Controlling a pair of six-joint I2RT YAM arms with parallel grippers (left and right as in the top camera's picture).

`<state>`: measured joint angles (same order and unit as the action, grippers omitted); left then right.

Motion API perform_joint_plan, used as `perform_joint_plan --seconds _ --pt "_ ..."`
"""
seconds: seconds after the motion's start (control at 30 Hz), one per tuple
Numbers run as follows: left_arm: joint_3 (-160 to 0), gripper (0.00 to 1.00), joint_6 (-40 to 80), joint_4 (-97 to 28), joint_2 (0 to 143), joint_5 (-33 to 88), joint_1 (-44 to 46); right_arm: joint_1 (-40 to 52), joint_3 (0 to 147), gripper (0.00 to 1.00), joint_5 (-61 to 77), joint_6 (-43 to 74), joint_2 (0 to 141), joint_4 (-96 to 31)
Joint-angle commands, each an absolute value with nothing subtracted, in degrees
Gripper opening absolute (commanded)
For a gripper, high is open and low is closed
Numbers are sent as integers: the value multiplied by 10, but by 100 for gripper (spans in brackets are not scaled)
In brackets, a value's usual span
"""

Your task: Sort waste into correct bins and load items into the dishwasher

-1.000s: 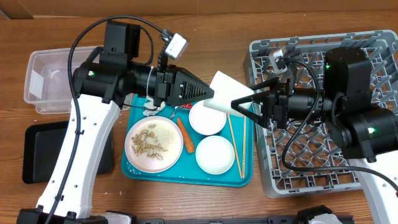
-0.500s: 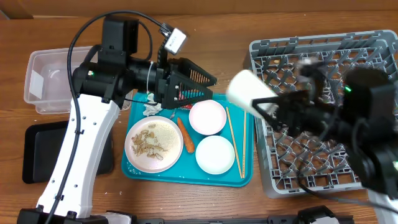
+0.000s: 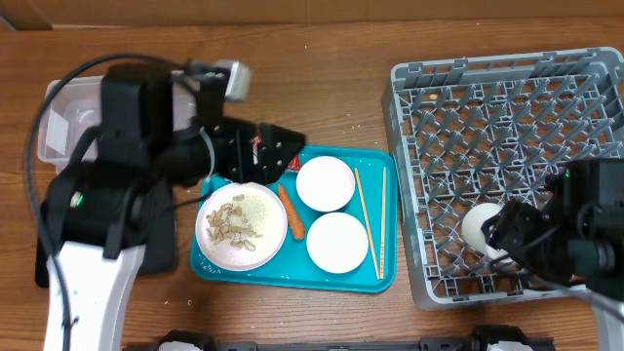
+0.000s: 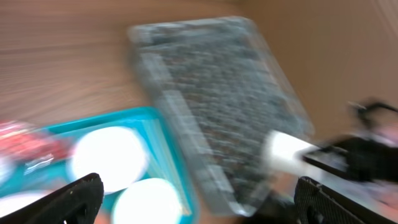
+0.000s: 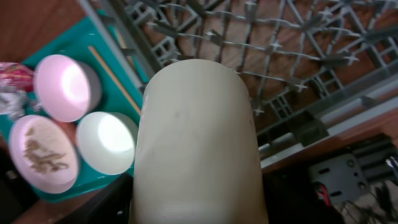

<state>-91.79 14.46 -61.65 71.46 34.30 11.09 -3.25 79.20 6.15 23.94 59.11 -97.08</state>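
My right gripper lowers the cream-white cup among the empty pegs near the front of the grey rack next and releases it, since those pegs lie below.
My right gripper (image 3: 492,234) is shut on a cream-white cup (image 5: 199,143), held on its side low over the front of the grey dishwasher rack (image 3: 507,117). My left gripper (image 3: 283,156) hangs open and empty above the teal tray's far left corner, beside the red wrapper (image 3: 256,146). On the tray lie a plate (image 3: 241,227) with food scraps, a carrot piece (image 3: 292,212), two white bowls (image 3: 325,182) (image 3: 337,242) and the chopsticks (image 3: 366,219). The left wrist view is blurred, and both fingertips (image 4: 81,196) stand far apart.
The clear tub (image 3: 63,127) stands at the far left, partly under my left arm. The black tray (image 3: 54,244) lies in front of it. The teal tray (image 3: 385,278) sits between my left arm and the rack.
My left gripper opened, let go of the cup and drew back to the left. My right gripper carried the cup right and back towards me, over the rack.
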Motion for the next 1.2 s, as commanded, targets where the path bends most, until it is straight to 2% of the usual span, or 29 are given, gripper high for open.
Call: perform_joint_plan --seconds 0.0,0.27,0.3,0.33,0.37,0.4,0.57,0.73,0.87,0.97,1.17 --pt "-928 100 164 -643 694 137 109 -36 752 55 8 256 616 -964" --pt "-928 100 111 -690 693 156 109 -36 670 56 -3 263 699 -865" --pt "-928 100 101 -692 693 171 109 -36 670 59 -4 269 713 -861" --pt "-928 100 91 -693 693 187 110 -36 670 65 -4 268 722 -856" --pt "-928 100 80 -695 693 203 111 -36 670 75 -4 268 730 -849" --pt "-928 100 72 -698 693 211 114 -36 671 80 -4 268 737 -842" --pt "-927 99 42 -712 698 200 159 -36 691 81 13 270 732 -832" --pt "-911 87 42 -713 734 129 226 -36 765 84 28 268 675 -832" --pt "-883 84 58 -713 787 83 272 -36 825 90 53 268 621 -825" --pt "-857 76 65 -712 837 81 303 -36 847 95 53 268 590 -826" --pt "-788 70 100 -697 924 66 369 -36 848 97 52 268 558 -848"
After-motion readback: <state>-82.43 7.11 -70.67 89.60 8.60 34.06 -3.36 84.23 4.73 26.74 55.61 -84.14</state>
